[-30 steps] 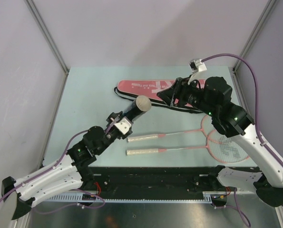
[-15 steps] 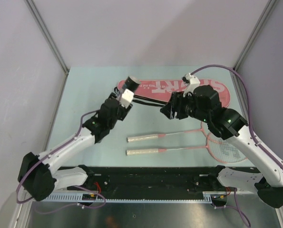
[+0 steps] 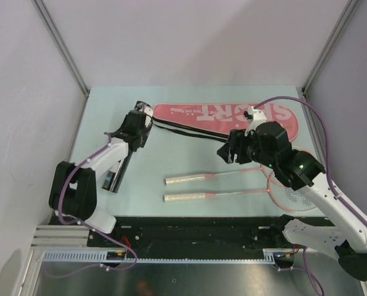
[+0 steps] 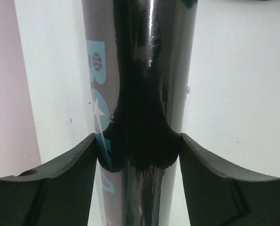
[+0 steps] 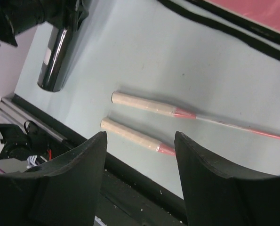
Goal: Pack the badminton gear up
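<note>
My left gripper carries the tube outward, left in the top view, and down next, as the table's far corner away from the bag (image 3: 226, 113) is bare.
My left gripper (image 3: 132, 132) is shut on the far end of the black lettered tube (image 3: 116, 172), which lies pointing toward the near edge at the table's left. The tube fills the left wrist view (image 4: 140, 70) between my fingers. My right gripper (image 3: 229, 151) is open and empty, hovering above the racket shafts. Two pink rackets lie side by side, their white handles (image 3: 186, 179) (image 3: 186, 197) at centre and their heads (image 3: 291, 185) under my right arm. The pink SPORT bag (image 3: 226, 113) lies across the back. The handles (image 5: 144, 106) and tube (image 5: 57, 61) show in the right wrist view. No shuttlecocks are in view.
The bag's black strap (image 3: 177, 129) trails over the table in front of the bag's left end. A black rail (image 3: 202, 231) runs along the near edge. Grey walls close in the left, back and right sides.
My left arm swung the tube from the centre out to the far left and lowered it along the table. My right gripper drew back from the bag toward the rackets.
</note>
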`<state>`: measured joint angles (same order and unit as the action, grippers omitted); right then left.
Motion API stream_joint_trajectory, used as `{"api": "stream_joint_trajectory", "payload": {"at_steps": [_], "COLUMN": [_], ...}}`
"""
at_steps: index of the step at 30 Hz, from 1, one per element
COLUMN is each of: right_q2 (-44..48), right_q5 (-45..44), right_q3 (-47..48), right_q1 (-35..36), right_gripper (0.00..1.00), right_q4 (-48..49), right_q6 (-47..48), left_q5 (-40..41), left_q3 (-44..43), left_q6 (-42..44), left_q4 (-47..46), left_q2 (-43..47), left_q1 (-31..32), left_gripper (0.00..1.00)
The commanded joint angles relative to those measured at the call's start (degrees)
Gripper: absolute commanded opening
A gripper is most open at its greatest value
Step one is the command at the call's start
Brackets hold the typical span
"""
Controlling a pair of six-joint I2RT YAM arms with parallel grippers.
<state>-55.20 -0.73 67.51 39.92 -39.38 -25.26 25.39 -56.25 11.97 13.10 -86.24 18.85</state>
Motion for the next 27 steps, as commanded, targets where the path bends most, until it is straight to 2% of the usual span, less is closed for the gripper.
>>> {"api": "stream_joint_trajectory", "payload": {"at_steps": [1, 7, 12, 18, 22, 27], "right_q2": [-1.0, -2.8, -3.2, -6.7, -9.5, -11.9], "right_q5": [4.9, 9.2, 10.8, 13.5, 16.4, 19.2], "right_q3": [-2.0, -1.9, -1.9, -1.9, -1.9, -1.9], "right_q1": [-0.1, -3.1, -5.7, -7.0, -7.4, -8.9], "right_gripper": [0.64, 0.65, 0.65, 0.65, 0.65, 0.65], "right_q4": [5.7, 6.8, 5.2, 8.6, 10.3, 9.5], "right_q6": [0.5, 3.5, 5.7, 4.9, 5.1, 6.4], "left_q5": [1.9, 2.8, -0.6, -2.2, 2.5, 1.5], "left_q3": [-4.5, -8.5, -12.7, -17.6, -21.3, -24.5], "left_q6": [-1.6, 1.9, 3.9, 3.7, 6.4, 7.4], "left_q4": [-0.8, 0.3, 3.7, 6.6, 8.5, 8.5], "left_q2": [-3.7, -7.4, -10.8, -17.2, -25.0, -28.0], "left_q1": [-3.6, -5.7, -10.8, -15.5, -16.9, -18.7], "left_gripper": [0.01, 0.0, 0.03, 0.04, 0.02, 0.02]}}
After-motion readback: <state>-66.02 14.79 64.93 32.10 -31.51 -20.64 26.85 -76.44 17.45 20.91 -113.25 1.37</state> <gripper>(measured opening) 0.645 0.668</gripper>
